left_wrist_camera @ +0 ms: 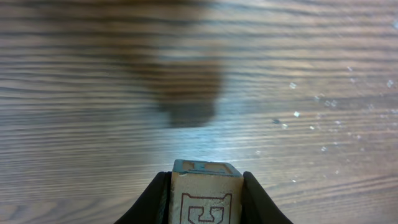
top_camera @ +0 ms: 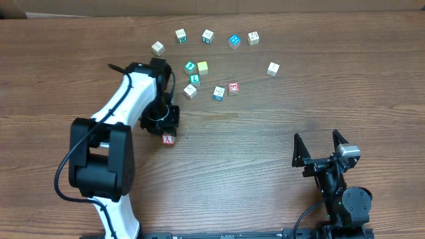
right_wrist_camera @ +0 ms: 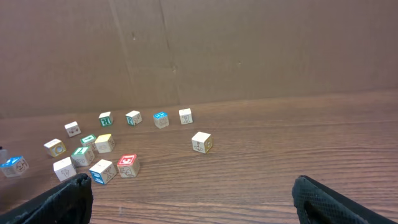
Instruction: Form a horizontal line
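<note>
The wood is bare below my left gripper and to its right in the overhead view. I should next lift my left gripper, carry the cube sideways, then lower it and let it go.
My left gripper is shut on a small wooden letter cube that has a blue far face and an outlined letter on its near side. Its shadow lies on the wood ahead, so it hangs above the table. From overhead this cube shows a red top, just beyond the left gripper. A loose cluster farther back holds a green cube with a white mark, a green "L" cube and a white cube; they form no row. My right gripper stands open and empty at the front right.
A yellow cube, a blue "X" cube and another red-faced cube sit in the same cluster. Several more cubes curve along the back, from one at the left round to one at the right. A cardboard wall backs the table.
</note>
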{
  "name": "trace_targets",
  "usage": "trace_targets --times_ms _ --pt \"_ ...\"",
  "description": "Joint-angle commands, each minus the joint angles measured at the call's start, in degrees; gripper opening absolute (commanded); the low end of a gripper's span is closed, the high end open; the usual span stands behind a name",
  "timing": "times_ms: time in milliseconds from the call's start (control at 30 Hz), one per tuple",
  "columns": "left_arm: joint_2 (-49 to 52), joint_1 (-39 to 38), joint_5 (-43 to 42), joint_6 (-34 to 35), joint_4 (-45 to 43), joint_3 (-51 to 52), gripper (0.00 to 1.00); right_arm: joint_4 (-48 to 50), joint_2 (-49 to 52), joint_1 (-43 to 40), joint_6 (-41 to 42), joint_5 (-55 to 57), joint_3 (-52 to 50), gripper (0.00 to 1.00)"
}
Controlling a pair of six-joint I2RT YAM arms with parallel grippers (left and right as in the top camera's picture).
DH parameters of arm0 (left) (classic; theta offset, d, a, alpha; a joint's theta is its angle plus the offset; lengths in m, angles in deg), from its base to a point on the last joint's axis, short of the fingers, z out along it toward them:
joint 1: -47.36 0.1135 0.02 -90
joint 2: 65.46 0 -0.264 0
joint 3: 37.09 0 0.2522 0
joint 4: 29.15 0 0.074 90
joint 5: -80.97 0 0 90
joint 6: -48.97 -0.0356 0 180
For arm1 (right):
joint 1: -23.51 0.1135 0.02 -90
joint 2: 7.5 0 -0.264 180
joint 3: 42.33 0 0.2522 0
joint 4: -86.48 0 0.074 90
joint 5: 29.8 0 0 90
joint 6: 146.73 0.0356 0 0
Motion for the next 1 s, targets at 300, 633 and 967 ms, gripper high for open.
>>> trace_targets --times_ms 300,633,967 --pt "-8.3 -9.2 0.2 5.2 1.0 0.1 0.05 0.3 -0.6 0.3 -0.4 0.1 -0.5 1.0" --pt "-14.6 -8.9 -7.8 5.4 -1.7 0.1 0.04 0.3 -0.6 0.3 -0.4 0.1 -0.5 1.0" --pt "-15.0 -8.9 -8.3 5.4 0.0 0.1 0.04 0.3 -0.6 0.3 -0.4 0.1 -0.5 1.0"
